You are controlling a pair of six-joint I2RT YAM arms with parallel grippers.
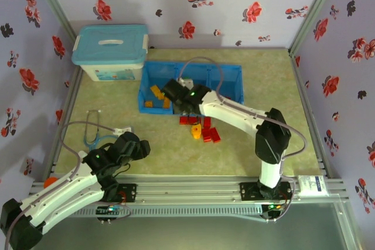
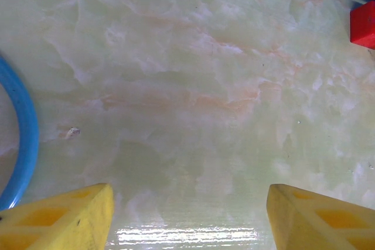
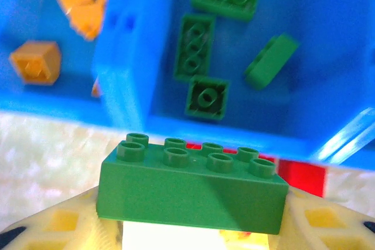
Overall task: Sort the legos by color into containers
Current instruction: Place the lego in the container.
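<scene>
The robot's right gripper should next carry the green lego outward over the tray's front side and down into the middle container (image 3: 234,45) and release it, because green legos are in there.
My right gripper (image 3: 193,223) is shut on a green lego (image 3: 193,188), a two-by-four brick held on its side, studs facing the back, just before the front wall of the blue tray (image 3: 126,68). Its middle container holds several green legos (image 3: 195,46), and the left one holds orange legos (image 3: 36,61). From above, the right gripper (image 1: 177,93) hangs over the tray's (image 1: 231,83) front edge. Red legos (image 1: 206,124) and an orange one (image 1: 196,131) lie on the table just in front. My left gripper (image 2: 190,218) stands open over bare table near the front left (image 1: 138,146).
A pale-blue lidded box (image 1: 110,51) stands at the back left beside the tray. A blue stethoscope (image 1: 94,136) lies by the left gripper, its tube (image 2: 26,139) curving at the left. A red lego (image 2: 364,24) sits off to the right. Floral walls close in the table.
</scene>
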